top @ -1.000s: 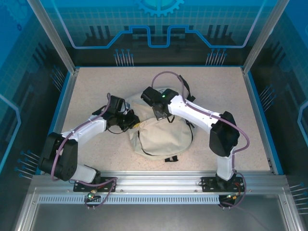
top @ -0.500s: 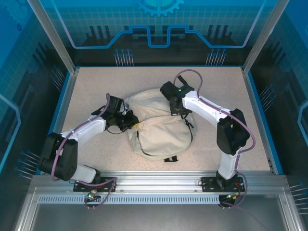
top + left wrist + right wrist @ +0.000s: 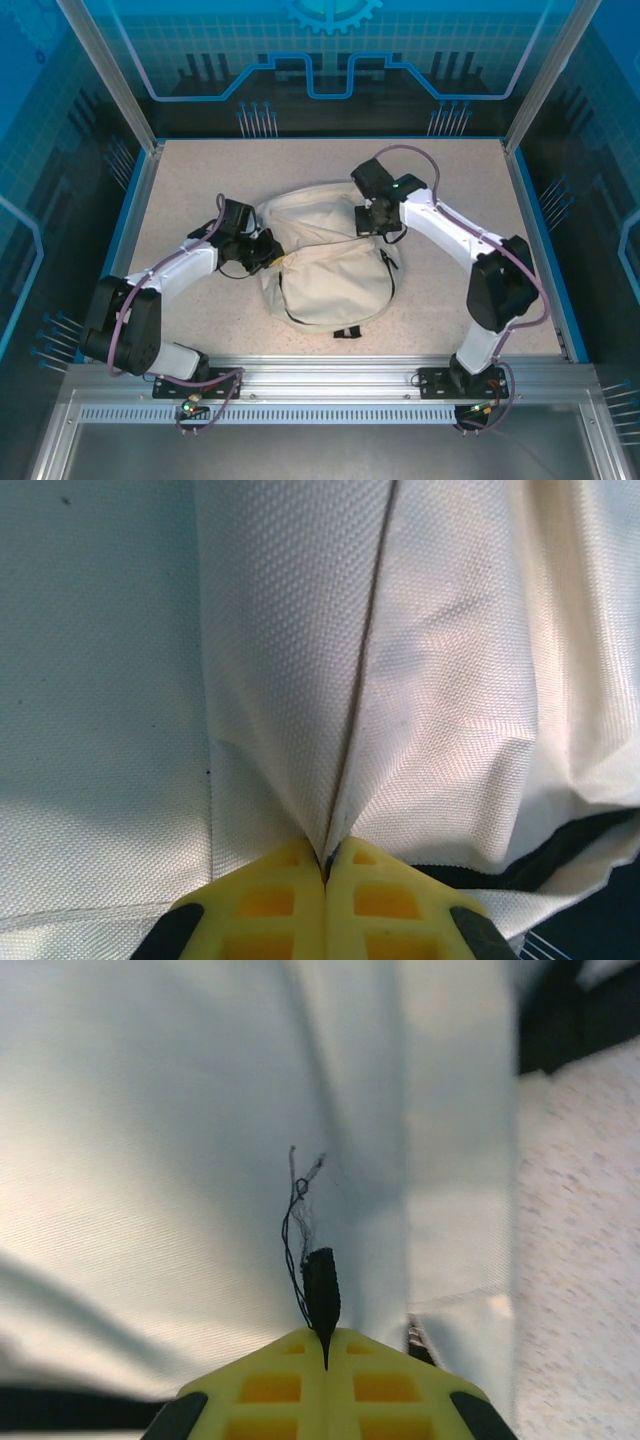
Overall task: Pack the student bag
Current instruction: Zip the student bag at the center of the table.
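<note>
The short black pull tab (image 3: 322, 1295) in my right gripper must reach the bag's nearby side edge before release; it is still short of it.
The cream student bag (image 3: 325, 270) lies in the middle of the table, black zipper lines curving across it. My left gripper (image 3: 275, 256) is at the bag's left edge, shut on a pinched fold of its fabric (image 3: 345, 810) along a seam. My right gripper (image 3: 372, 228) is at the bag's upper right, shut on a short black pull tab (image 3: 322, 1295) with loose threads, cream cloth (image 3: 180, 1160) behind it. Both sets of yellow fingertips (image 3: 270, 895) (image 3: 270, 1385) press together.
The speckled tabletop (image 3: 200, 180) is bounded by blue rails and glass walls. A black strap buckle (image 3: 346, 332) pokes out at the bag's near edge. Open table lies left, right and behind the bag.
The right arm has swung right, drawing the pull tab along the zipper; the bag has stayed about as wide. The left gripper has kept its hold in place.
</note>
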Motion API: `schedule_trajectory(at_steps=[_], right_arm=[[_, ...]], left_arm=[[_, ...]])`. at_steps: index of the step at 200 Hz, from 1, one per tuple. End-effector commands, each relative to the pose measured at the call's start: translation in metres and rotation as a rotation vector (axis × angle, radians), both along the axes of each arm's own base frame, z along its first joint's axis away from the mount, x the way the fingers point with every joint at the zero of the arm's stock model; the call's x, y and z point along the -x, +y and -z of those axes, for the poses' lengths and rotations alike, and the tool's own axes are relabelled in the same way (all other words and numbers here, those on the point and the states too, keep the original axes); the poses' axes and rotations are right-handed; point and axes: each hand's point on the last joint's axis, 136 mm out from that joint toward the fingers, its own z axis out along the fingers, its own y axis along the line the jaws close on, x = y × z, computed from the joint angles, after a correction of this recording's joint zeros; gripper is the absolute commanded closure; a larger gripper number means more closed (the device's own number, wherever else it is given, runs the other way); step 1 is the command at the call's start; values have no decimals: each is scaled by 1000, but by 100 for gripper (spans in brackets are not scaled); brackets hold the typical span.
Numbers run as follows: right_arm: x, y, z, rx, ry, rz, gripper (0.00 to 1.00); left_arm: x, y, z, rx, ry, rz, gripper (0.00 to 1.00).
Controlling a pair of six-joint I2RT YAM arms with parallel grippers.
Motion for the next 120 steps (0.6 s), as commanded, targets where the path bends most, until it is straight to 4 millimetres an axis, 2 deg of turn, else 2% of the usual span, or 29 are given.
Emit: schedule_trajectory(at_steps=[1,16,32,58,91,106,120], right_arm=[[13,42,-43,-216,-79,-192,100],[14,41,-53,-238,-112,-196,100],[7,24,-49,-191,-126,-123,100],[-3,-27,-20,-42,-69,74,100],[0,-83,25,77,53,309,100],[5,-89,47,67,134,346,100],[5,-78,58,9,173,321,100]], left_arm=[[-1,16,7,-69,15,-33,100],[-1,17,9,-74,22,-36,100],[0,18,12,-84,29,-41,100],[1,25,15,-126,43,-56,100],[1,25,18,-123,47,-56,100],[-2,19,18,-94,45,-43,100],[-10,13,13,-65,21,-34,100]])
